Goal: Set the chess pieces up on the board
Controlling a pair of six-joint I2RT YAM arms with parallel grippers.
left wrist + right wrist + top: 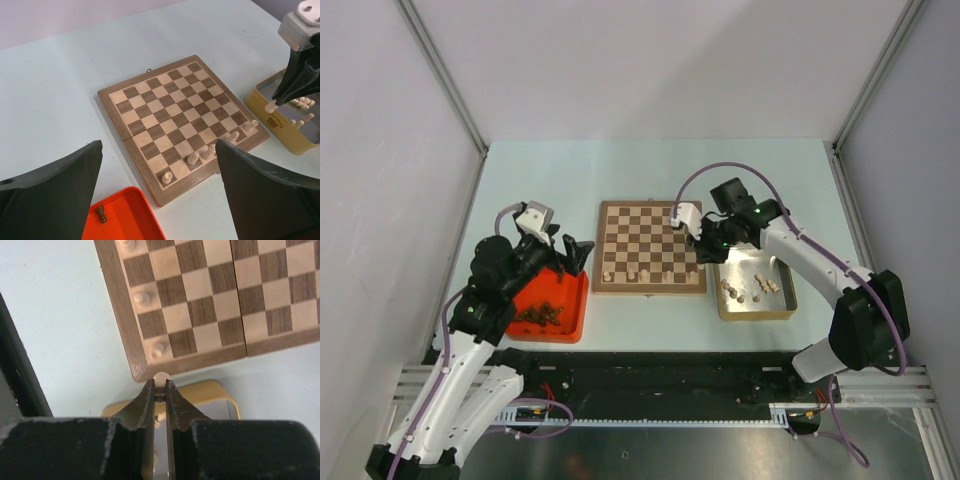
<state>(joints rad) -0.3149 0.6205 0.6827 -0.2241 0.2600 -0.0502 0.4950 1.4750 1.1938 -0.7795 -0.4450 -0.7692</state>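
The empty dark square (680,277) beside the corner chess piece (152,324) is below, so my right gripper will next move across to its left in the top view, go down to that square and let go.
The board (650,246) lies mid-table, with several pale chess pieces (638,272) along its near rank; these also show in the left wrist view (193,159). My right gripper (159,388) is shut on a pale chess piece (160,377) and holds it above the board's near right corner (142,371), by the gold tin's edge. From the left wrist view the piece (270,106) hangs under the right fingers. My left gripper (570,255) is open and empty above the red tray (552,307).
The red tray holds several dark brown pieces (538,315); one shows in the left wrist view (101,214). The gold tin (755,290), right of the board, holds several pale pieces (760,286). The arm bases stand at the table's near edge.
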